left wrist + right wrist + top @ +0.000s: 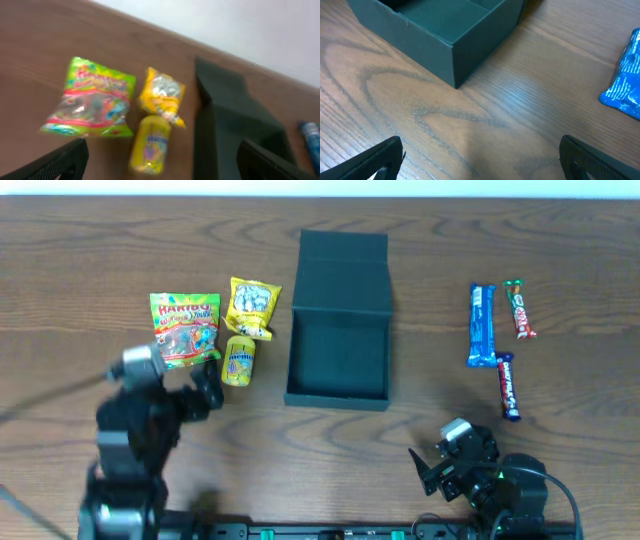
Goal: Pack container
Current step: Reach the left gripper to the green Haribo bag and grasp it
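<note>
The left gripper will next move outward and down onto the clear near half of the green Haribo bag [185, 328], because it is below the gripper's fingers and farther outward.
The dark teal-black container [338, 350] stands open mid-table with its flap lid laid back; it also shows in the left wrist view [225, 125] and the right wrist view [445, 25]. Left of it lie a green Haribo bag [185, 328], a yellow snack bag [252, 307] and a small yellow packet [238, 361]. The left wrist view shows the same three: Haribo bag [90, 100], yellow bag [162, 95], yellow packet [150, 145]. My left gripper [205, 390] is open and empty just short of the green Haribo bag. My right gripper [432, 470] is open and empty near the front edge.
Right of the container lie a blue bar [481, 325], a red-and-green bar [519, 308] and a dark red bar [508, 386]. The blue bar's end shows in the right wrist view [626, 85]. The table is brown wood with a pale wall behind.
</note>
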Available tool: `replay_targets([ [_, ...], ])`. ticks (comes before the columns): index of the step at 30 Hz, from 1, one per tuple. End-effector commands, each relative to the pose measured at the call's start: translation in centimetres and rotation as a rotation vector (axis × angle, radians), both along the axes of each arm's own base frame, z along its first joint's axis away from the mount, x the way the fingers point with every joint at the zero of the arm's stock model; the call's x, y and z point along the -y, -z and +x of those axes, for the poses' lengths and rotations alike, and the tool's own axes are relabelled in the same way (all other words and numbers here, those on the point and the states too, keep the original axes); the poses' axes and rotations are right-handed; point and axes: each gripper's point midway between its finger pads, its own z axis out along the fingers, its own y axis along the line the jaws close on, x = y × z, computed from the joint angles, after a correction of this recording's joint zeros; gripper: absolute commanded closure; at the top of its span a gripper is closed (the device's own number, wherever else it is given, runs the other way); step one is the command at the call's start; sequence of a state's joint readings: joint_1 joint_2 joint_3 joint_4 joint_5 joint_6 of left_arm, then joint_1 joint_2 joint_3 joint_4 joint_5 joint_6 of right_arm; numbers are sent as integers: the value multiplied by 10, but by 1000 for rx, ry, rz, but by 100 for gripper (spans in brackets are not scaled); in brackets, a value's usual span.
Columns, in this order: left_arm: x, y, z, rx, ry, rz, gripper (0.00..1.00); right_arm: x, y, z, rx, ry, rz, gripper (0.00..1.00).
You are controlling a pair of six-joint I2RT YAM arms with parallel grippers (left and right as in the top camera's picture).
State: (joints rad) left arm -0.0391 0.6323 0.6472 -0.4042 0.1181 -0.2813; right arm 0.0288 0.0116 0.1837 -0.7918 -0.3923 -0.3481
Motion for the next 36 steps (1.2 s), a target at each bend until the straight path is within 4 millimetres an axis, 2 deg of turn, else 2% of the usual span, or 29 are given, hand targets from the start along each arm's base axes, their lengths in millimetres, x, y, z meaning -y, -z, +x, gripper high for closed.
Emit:
replay_targets([
  [1,-29,-18,27,-81,-70,225,5,-3,1,-1,1,-16,3,1],
  [3,-41,-20,43,-139,-98,306,5,-3,1,-1,0,-16,3,1],
  [6,-55,-7,71,-224,-139,398,5,-3,1,-1,1,-16,3,1],
  [8,-56,19,89,-283,-115,426,5,-3,1,-1,1,-16,3,1],
  [15,-69,118,121,-505,-71,429,5,-3,1,-1,1,-16,3,1],
  [19,-66,152,127,-551,-3,359,5,-3,1,-1,1,-16,3,1],
  [23,-69,189,124,-631,52,339,4,-3,1,-1,0,-16,3,1],
  [28,-69,211,122,-675,67,341,0,-3,1,-1,1,-16,3,1],
  [30,-68,217,121,-692,71,338,9,-3,1,-1,1,-16,3,1],
  [33,-68,220,120,-698,67,334,34,-3,1,-1,1,-16,3,1],
  [36,-68,220,120,-700,45,314,50,-3,1,-1,0,-16,3,1],
])
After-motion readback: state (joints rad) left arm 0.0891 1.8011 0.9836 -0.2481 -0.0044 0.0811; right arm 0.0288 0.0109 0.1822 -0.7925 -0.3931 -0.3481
